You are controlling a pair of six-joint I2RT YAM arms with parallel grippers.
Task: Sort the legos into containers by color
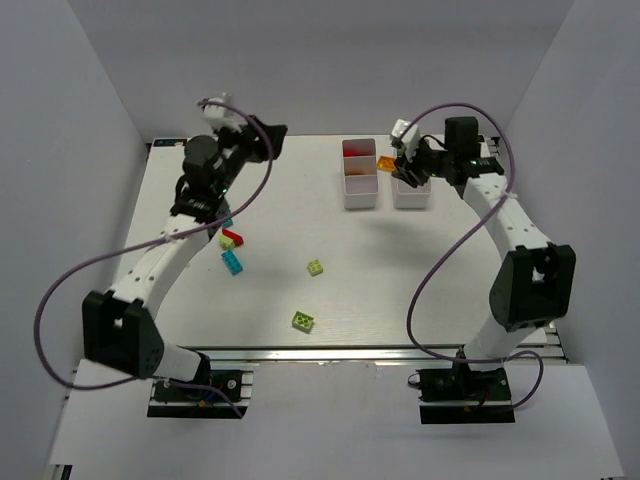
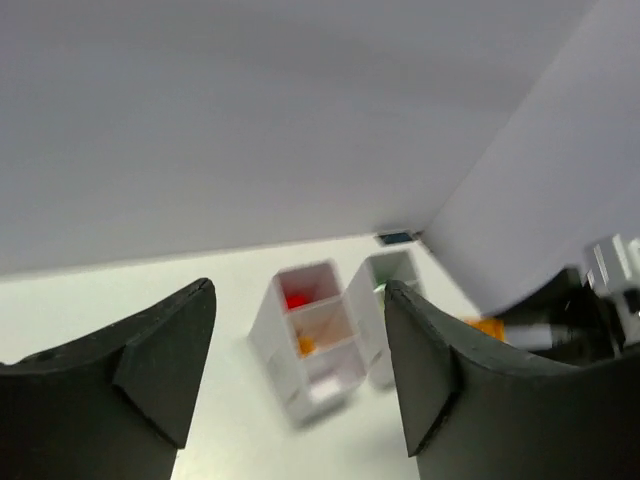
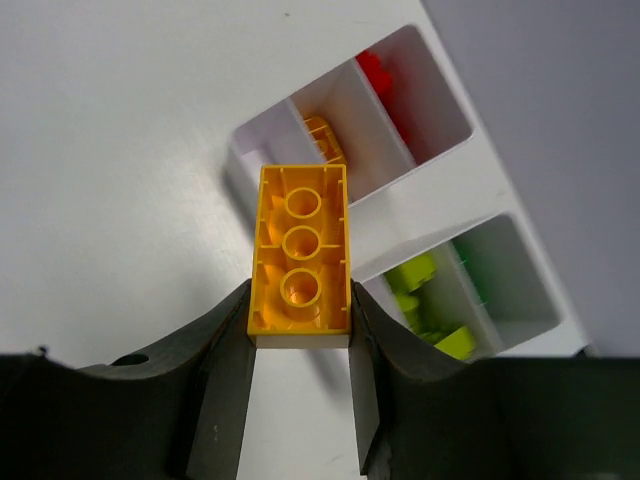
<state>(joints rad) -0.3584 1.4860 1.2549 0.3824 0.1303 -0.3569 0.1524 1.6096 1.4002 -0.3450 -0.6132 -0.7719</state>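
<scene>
I should move my right gripper to the left in the top view next. Then I should lower it into the white container's middle section (image 1: 360, 167) (image 3: 352, 132) beside the red legos, where an orange lego already lies.
My right gripper (image 3: 300, 300) is shut on an orange lego (image 3: 300, 245), underside up, held just above the near end of the containers. One white container (image 3: 262, 125) holds red legos (image 3: 385, 75) and an orange one (image 3: 326, 135). The other container (image 3: 520, 295) holds lime (image 3: 428, 298) and green pieces. In the top view the held orange lego (image 1: 386, 162) hangs between the two containers (image 1: 359, 190) (image 1: 412, 197). My left gripper (image 2: 300, 290) is open and empty, raised at the back left (image 1: 270, 138) and pointing toward the containers (image 2: 270, 340).
Loose legos lie on the table near the left arm: cyan (image 1: 232, 262), a yellow and red pair (image 1: 230, 239), another cyan (image 1: 226, 222). Two lime ones sit mid-table (image 1: 315, 267) (image 1: 302, 320). White walls enclose the table on three sides.
</scene>
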